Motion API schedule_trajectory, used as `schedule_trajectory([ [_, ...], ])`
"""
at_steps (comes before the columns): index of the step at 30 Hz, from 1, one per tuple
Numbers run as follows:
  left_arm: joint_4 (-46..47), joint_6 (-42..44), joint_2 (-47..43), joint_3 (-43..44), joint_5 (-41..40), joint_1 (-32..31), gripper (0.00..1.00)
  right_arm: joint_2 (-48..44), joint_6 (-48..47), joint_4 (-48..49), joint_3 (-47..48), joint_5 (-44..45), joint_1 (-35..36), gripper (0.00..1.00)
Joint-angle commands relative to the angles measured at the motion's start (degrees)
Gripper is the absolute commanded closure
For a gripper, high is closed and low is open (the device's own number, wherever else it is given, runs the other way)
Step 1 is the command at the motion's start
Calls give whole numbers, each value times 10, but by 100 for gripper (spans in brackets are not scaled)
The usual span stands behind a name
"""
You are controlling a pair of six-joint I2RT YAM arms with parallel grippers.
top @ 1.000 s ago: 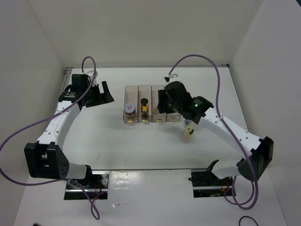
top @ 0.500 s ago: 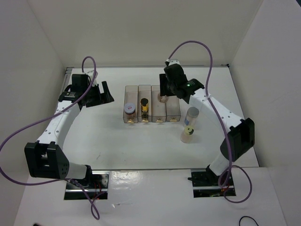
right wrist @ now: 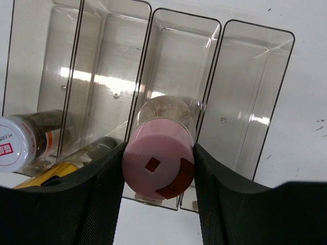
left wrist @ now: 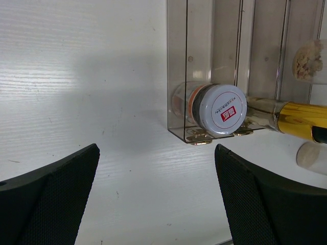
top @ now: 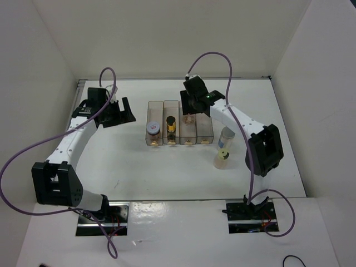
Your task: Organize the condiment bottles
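My right gripper will next move down between the third slot's sides and release the pink-lid jar's lid there, because that slot is open below the upright pink-lid jar.
My right gripper [right wrist: 158, 173] is shut on the pink-lid jar [right wrist: 158, 166] and holds it over the third slot of the clear tray [right wrist: 245, 92]; the top view shows the gripper [top: 192, 109] and the jar [top: 189, 118] at the tray's far end. The pink-white-lid jar [top: 153, 129] lies in the first slot and also shows in the left wrist view [left wrist: 222, 108]. The dark gold-capped jar [top: 171, 123] lies in the second slot. The grey-lid jar [top: 227, 135] and the yellow-green-lid jar [top: 222, 157] stand on the table right of the tray. My left gripper [top: 119, 111] is open and empty left of the tray.
The tray [top: 204, 129] stands mid-table with its fourth slot empty. White walls enclose the table on three sides. The purple cables loop over both arms. The left gripper [left wrist: 156, 199] hangs over bare table near the tray's front left corner [left wrist: 176, 130].
My right arm has swung back and left with the pink-lid jar, from over the tray's right front to over the third slot. The grey-lid jar has come into view. The left arm barely moved.
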Motion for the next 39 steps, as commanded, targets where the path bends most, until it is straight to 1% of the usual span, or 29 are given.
schedule_trajectory([
  [1, 18, 11, 6, 19, 12, 3, 1, 14, -9, 35, 30, 2, -3, 88],
  [5, 18, 16, 11, 19, 12, 3, 1, 34, -9, 46, 30, -4, -3, 88],
  [11, 18, 16, 17, 24, 12, 3, 1, 54, -14, 46, 36, 14, -3, 88],
  [20, 18, 22, 28, 24, 12, 3, 1, 99, -14, 51, 57, 25, -3, 80],
  [23, 18, 22, 28, 24, 12, 3, 1, 105, -14, 51, 57, 30, -3, 70],
  [30, 18, 22, 28, 24, 12, 3, 1, 105, -9, 41, 57, 48, -3, 56],
  [31, 18, 22, 28, 24, 12, 3, 1, 105, -9, 41, 57, 48, -3, 47],
  [34, 18, 22, 28, 24, 12, 3, 1, 105, -9, 41, 57, 53, -3, 28],
  [35, 18, 22, 28, 24, 12, 3, 1, 105, -3, 34, 63, 53, -3, 16],
  [37, 18, 22, 23, 24, 12, 3, 1, 100, 2, 28, 63, 64, -3, 3],
  [39, 18, 22, 23, 24, 12, 3, 1, 93, 2, 21, 69, 72, -3, 1],
])
